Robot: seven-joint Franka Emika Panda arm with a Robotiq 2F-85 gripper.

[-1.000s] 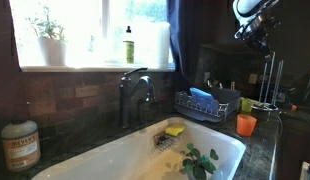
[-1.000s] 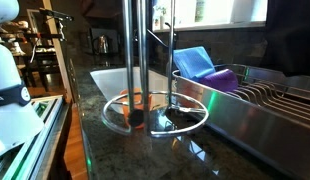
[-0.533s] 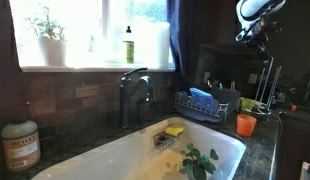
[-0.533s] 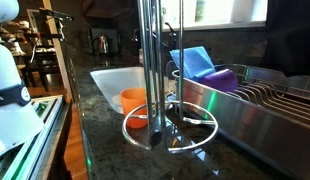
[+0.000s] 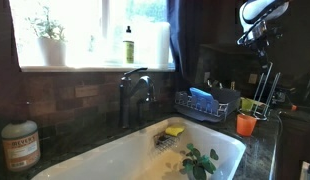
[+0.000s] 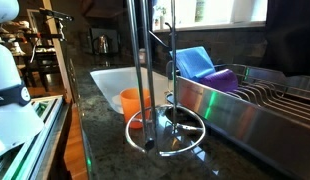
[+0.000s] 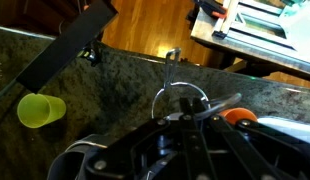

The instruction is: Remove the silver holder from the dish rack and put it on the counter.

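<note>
My gripper lowers and shifts away from the orange cup next, setting the ring base onto the bare speckled counter to release the rods, as that cup stands close.
The silver holder (image 6: 143,70) is a tall frame of thin rods on a ring base (image 6: 167,131). It stands upright at the counter (image 6: 100,140), just outside the dish rack (image 6: 265,98); whether its base touches the stone I cannot tell. In an exterior view the holder (image 5: 267,88) hangs under my gripper (image 5: 257,40), to the right of the dish rack (image 5: 200,105). In the wrist view my gripper (image 7: 187,112) is shut on the holder's top rods, with the ring base (image 7: 180,98) below over the speckled counter (image 7: 105,75).
An orange cup (image 6: 133,102) stands just behind the holder, between it and the white sink (image 6: 113,78); it also shows in the wrist view (image 7: 238,115). A green cup (image 7: 40,110) lies on the counter. Blue and purple items (image 6: 200,63) sit in the rack. The counter's edge (image 6: 80,130) is near.
The holder has moved sideways beside the rack and come lower toward the counter, still held. The orange cup now shows behind its base.
</note>
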